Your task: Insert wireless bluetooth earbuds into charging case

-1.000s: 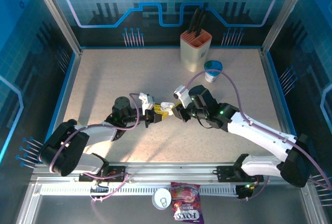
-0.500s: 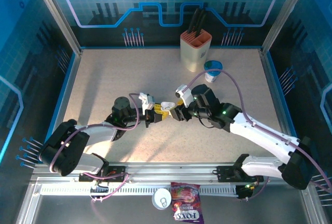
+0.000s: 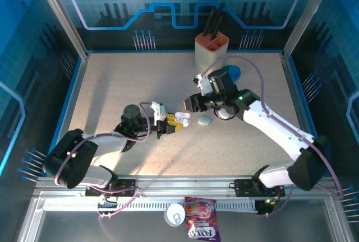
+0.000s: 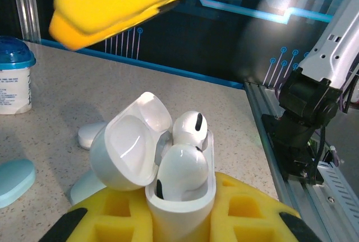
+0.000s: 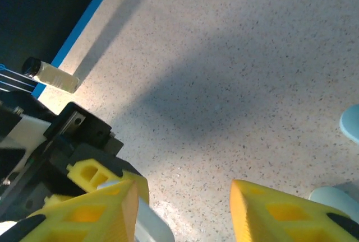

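The case tilts downward in my left gripper next, then lowers onto the tabletop for release, since both earbuds sit inside.
A white charging case [image 4: 179,200] stands upright in my left gripper [image 4: 168,107], which is shut on it with yellow pads [image 4: 241,214] against its body. Its lid [image 4: 132,149] is flipped open to the left. Two white earbuds [image 4: 180,169] sit head-up in the case, the further one [image 4: 190,130] just behind. From above, the left gripper [image 3: 171,123] holds the case [image 3: 180,117] at mid-table. My right gripper [image 3: 193,103] hovers up and to the right of it, open and holding nothing, and its fingers [image 5: 95,208] are spread over bare table.
A pale pebble-shaped case [image 3: 205,120] lies just right of the held case. More pale blue and white pebble cases [image 4: 14,175] lie on the table. A knife block [image 3: 211,51] and a blue-lidded cup [image 4: 14,79] stand at the back.
My right gripper has pulled back from the case, up and toward the back, uncovering the pale pebble case on the table. The left gripper still holds the case in place.
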`<state>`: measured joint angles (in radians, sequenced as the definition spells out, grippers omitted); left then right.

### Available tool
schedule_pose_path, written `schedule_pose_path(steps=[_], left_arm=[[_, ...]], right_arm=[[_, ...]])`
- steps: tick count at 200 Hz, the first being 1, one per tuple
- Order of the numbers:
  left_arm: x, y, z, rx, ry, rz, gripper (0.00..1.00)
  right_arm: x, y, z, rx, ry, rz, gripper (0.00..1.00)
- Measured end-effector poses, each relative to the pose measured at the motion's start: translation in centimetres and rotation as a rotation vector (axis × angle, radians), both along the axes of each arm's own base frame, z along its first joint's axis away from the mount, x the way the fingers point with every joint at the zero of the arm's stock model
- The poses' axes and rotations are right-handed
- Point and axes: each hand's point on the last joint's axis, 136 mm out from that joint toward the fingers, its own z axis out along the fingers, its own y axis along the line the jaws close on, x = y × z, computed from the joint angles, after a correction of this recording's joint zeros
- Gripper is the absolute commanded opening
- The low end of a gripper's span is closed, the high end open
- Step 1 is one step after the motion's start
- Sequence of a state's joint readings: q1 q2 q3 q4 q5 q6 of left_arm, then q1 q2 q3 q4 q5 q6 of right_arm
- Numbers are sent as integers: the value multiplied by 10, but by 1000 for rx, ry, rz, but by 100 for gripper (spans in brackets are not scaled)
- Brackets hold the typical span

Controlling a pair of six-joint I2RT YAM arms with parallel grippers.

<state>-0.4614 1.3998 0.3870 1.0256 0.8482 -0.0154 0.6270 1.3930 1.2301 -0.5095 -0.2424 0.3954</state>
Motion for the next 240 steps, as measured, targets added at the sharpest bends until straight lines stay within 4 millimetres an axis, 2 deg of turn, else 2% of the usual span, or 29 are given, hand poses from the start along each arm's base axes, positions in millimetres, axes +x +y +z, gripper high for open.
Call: schedule_pose_path(steps=[32, 41, 79, 125, 136, 147, 164, 182, 205, 240], left_arm=[[1, 0, 0, -1, 2, 4, 6], [0, 0, -2, 5, 14, 2, 6], [-2, -2, -4, 11, 24, -3, 6], [8, -3, 3, 6, 12, 32, 5], [11, -3, 3, 11, 20, 41, 5], [15, -3, 2, 20, 35, 52, 5], [22, -2, -5, 52, 85, 90, 4], [33, 1, -17, 99, 154, 153, 3], [49, 9, -30, 153, 269, 248, 4], [72, 25, -54, 209, 476, 380, 3]], right_arm=[[-9, 6, -30, -84, 139, 74, 42], [-11, 6, -32, -98, 151, 90, 41], [-25, 4, -23, -100, 147, 163, 39], [-49, -1, -13, -101, 133, 257, 41], [-51, -5, -10, -101, 105, 261, 46], [-54, -9, -6, -102, 71, 266, 57], [-57, -15, -1, -117, -21, 286, 73], [-62, -18, -4, -130, -133, 309, 83], [-68, -23, -22, -139, -237, 330, 89], [-60, -22, -44, -119, -305, 306, 91]])
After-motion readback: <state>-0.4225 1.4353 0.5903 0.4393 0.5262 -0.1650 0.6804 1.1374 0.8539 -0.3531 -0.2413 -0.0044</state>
